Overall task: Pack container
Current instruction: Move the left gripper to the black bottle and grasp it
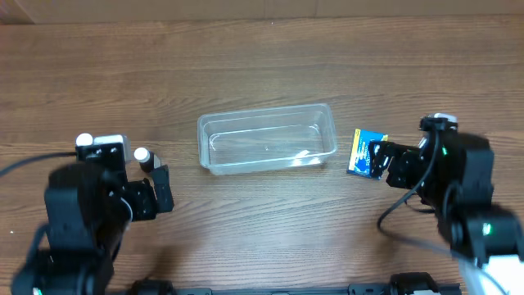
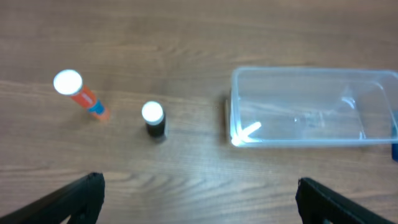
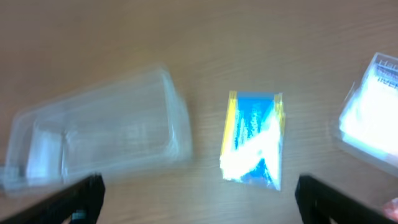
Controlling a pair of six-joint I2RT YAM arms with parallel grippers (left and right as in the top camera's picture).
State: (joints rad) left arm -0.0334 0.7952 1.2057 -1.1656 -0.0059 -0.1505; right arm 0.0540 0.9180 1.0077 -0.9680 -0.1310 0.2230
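Note:
The bottle is standing upright ahead of my fingers with its cap on top, so my left gripper next needs to move outward and lower over the white cap of the black bottle (image 1: pixel 142 154) (image 2: pixel 152 112).
The clear plastic container (image 1: pixel 264 141) lies empty at the table's middle. It also shows in the left wrist view (image 2: pixel 311 109) and, blurred, in the right wrist view (image 3: pixel 99 134). My left gripper (image 1: pixel 161 190) is open and empty, left of the container, fingers wide apart (image 2: pixel 199 199). A black bottle with a white cap (image 2: pixel 153 119) and an orange tube with a white cap (image 2: pixel 79 93) stand ahead of it. My right gripper (image 1: pixel 378 161) is open and empty (image 3: pixel 199 199), just behind a blue-and-yellow packet (image 3: pixel 254 140) that lies right of the container (image 1: pixel 365 151).
A white-and-blue box (image 3: pixel 373 112) lies at the right edge of the right wrist view; the right arm hides it from overhead. The black bottle (image 1: pixel 144 158) and the orange tube (image 1: pixel 84 141) stand close to the left arm. The table is brown wood.

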